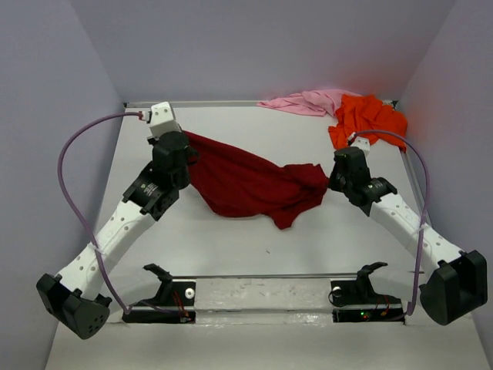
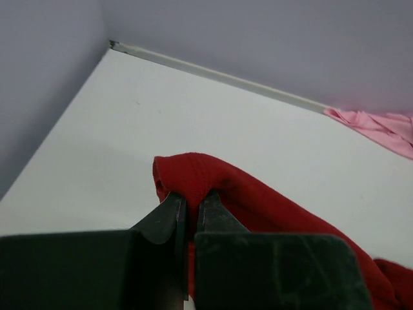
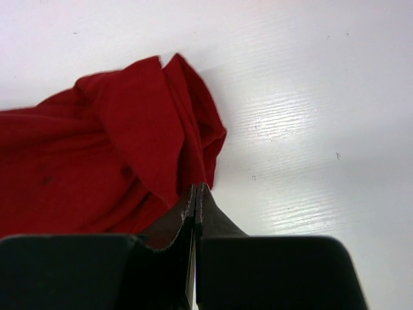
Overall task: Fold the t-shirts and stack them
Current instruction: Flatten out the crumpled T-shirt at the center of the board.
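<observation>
The robot's left gripper should rise high, then go down and outward onto the bare tabletop by the back wall [image 1: 191, 119] [image 2: 201, 98] and let go, because the red shirt lies bunched.
The dark red t-shirt [image 1: 246, 185] lies bunched and stretched across the middle of the table between my two grippers. My left gripper [image 1: 190, 154] is shut on its left end; in the left wrist view the jaws [image 2: 191, 197] pinch a fold of the red cloth [image 2: 258, 200]. My right gripper [image 1: 330, 179] is shut at the shirt's right end; in the right wrist view its tips [image 3: 195, 188] are pressed together on a thin edge of the red cloth [image 3: 97, 155]. The orange t-shirt [image 1: 370, 119] and the pale pink t-shirt [image 1: 304, 102] lie crumpled at the back right.
Grey walls close the table on the left, back and right. The pink shirt [image 2: 381, 126] lies along the back wall. A clear bar with two black mounts [image 1: 262, 297] runs along the near edge between the arm bases.
</observation>
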`<state>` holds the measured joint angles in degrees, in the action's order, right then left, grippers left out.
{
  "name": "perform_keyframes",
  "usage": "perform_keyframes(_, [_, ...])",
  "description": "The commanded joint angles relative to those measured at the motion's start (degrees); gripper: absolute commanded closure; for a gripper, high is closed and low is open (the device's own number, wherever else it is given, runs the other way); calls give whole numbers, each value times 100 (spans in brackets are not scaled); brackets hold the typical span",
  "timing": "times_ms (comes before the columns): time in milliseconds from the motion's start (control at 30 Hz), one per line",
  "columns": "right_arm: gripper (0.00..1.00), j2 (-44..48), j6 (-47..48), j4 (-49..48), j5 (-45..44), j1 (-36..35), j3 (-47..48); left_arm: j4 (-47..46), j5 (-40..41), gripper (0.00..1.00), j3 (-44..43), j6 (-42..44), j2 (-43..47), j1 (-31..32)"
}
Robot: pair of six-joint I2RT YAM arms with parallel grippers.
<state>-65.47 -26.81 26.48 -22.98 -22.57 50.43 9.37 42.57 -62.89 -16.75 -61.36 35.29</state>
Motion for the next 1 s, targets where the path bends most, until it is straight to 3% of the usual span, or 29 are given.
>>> perform_keyframes(0, [100,105,44,-240,-101,-37,37,-233,42,100,-346,629,415,-662])
perform_keyframes(67, [100,78,44,-240,-101,-37,54,-138,-11,100,-478,665,380,-970])
perform_keyframes(400, [100,377,18,-257,-259,-37,2,-137,-451,100,-1392,524,107,-1068])
perform_keyframes(600, [100,808,105,-345,-277,-37,98,-347,-565,100,-1217,673,546,-1068])
perform_keyframes(967, [100,483,676,199,-540,-37,2224,91,-811,100,-2068,761,608,-1068])
